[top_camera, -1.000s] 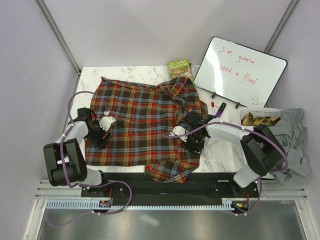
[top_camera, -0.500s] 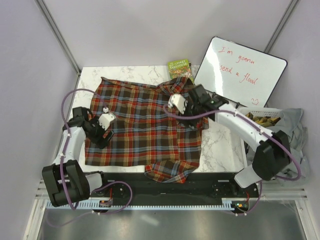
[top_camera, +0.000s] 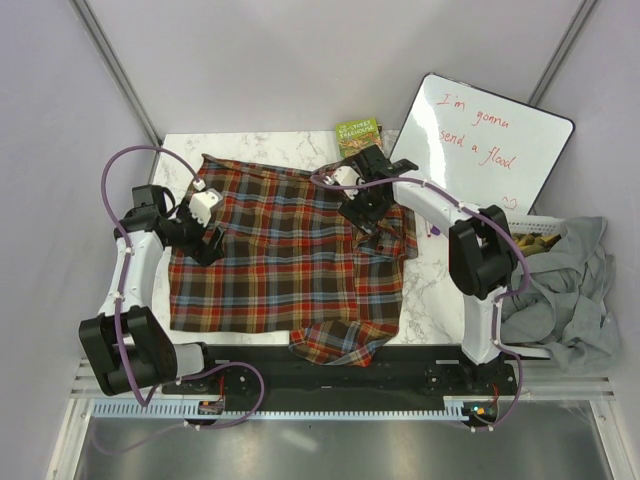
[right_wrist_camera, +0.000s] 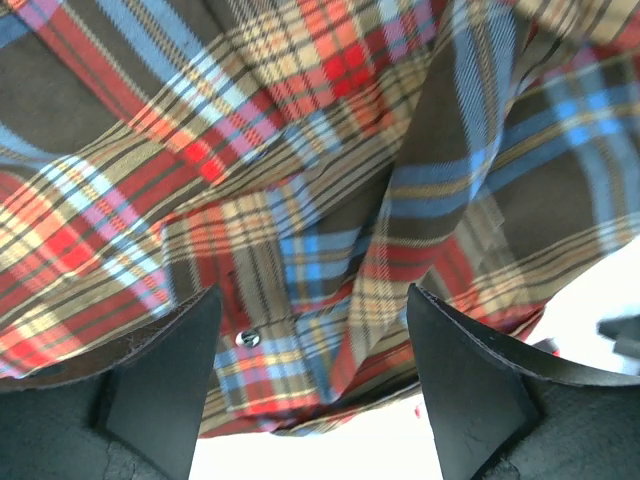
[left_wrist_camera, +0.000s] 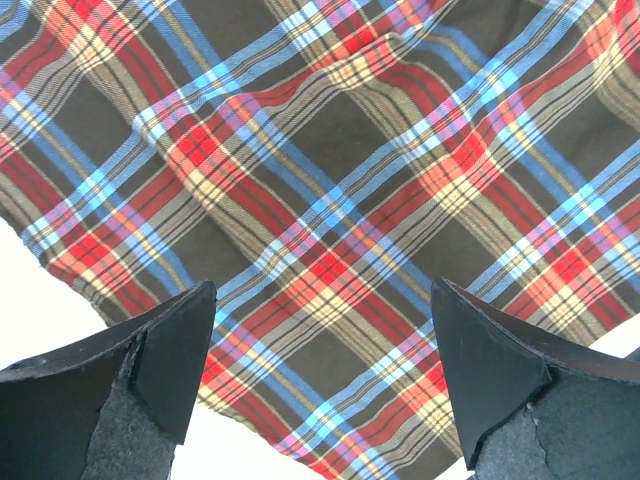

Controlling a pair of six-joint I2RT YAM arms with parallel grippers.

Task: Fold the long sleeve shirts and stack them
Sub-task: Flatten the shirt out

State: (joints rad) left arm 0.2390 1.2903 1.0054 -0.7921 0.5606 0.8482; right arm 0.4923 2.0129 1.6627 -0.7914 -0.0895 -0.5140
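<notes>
The bunched fold's narrow end (right_wrist_camera: 358, 345) lies below the robot's right gripper and to the right in the top view, so that gripper needs to go down that way onto it next.
A plaid long sleeve shirt (top_camera: 285, 265) in red, brown and blue lies spread flat across the table, one sleeve hanging over the front edge. My left gripper (top_camera: 208, 240) hovers open over the shirt's left edge. In the left wrist view my left gripper (left_wrist_camera: 320, 385) has only flat plaid cloth (left_wrist_camera: 330, 200) below it and nothing between its fingers. My right gripper (top_camera: 366, 213) stands open above the bunched cloth at the shirt's back right corner. The right wrist view shows my right gripper (right_wrist_camera: 315, 375) over rumpled folds (right_wrist_camera: 400, 200) and a button (right_wrist_camera: 243, 339), holding nothing.
A whiteboard (top_camera: 480, 140) with red writing leans at the back right. A green book (top_camera: 358, 135) lies behind the shirt. A white basket (top_camera: 520, 237) of yellow pieces and a heap of grey cloth (top_camera: 570, 290) sit at the right edge. Bare marble (top_camera: 435, 290) shows right of the shirt.
Both grippers have opened wider and moved toward the back of the table. The right one went from the shirt's right middle to its back right corner, the left one farther up the left edge.
</notes>
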